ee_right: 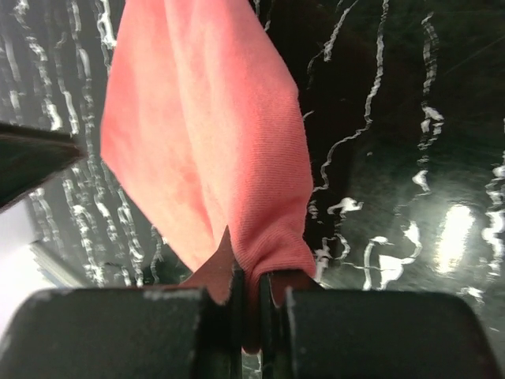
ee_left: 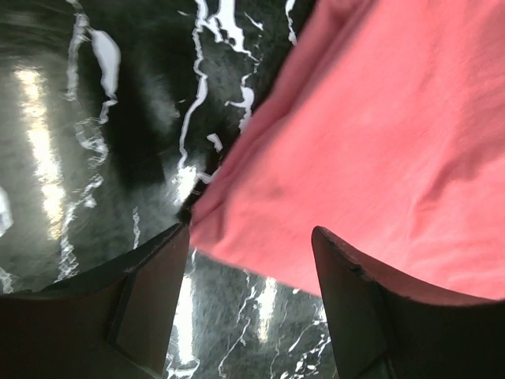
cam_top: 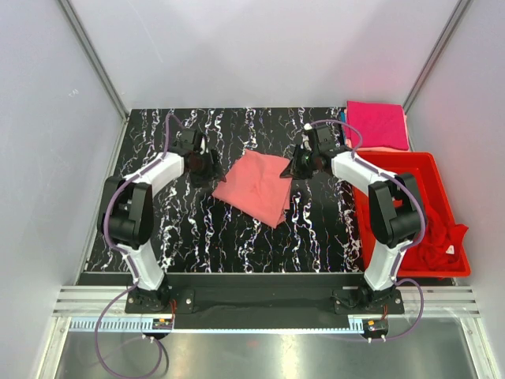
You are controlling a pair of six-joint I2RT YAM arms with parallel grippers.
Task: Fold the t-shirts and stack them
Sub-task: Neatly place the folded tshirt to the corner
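Observation:
I should pull the salmon-pink t-shirt's fold outward of my right gripper, to its right in the top view, and release it on the free tabletop beside the magenta-pink t-shirt.
A salmon-pink t-shirt (cam_top: 254,187) lies folded at the middle of the black marbled table. My right gripper (cam_top: 293,167) is shut on its right corner; in the right wrist view a pinch of the salmon-pink t-shirt (ee_right: 205,134) is clamped between the closed jaws of the right gripper (ee_right: 251,292). My left gripper (cam_top: 211,166) stands open at the shirt's left corner. In the left wrist view the salmon-pink t-shirt's (ee_left: 379,134) edge lies just past the tips of the open left gripper (ee_left: 248,268). A magenta-pink t-shirt (cam_top: 377,125) lies folded at the back right. A red t-shirt (cam_top: 438,237) lies crumpled in the bin.
A rigid red plastic bin (cam_top: 398,162) stands along the table's right side, close to the right arm. Grey walls close in the table at the left, back and right. Bare marbled tabletop (cam_top: 237,245) shows in front of the shirt.

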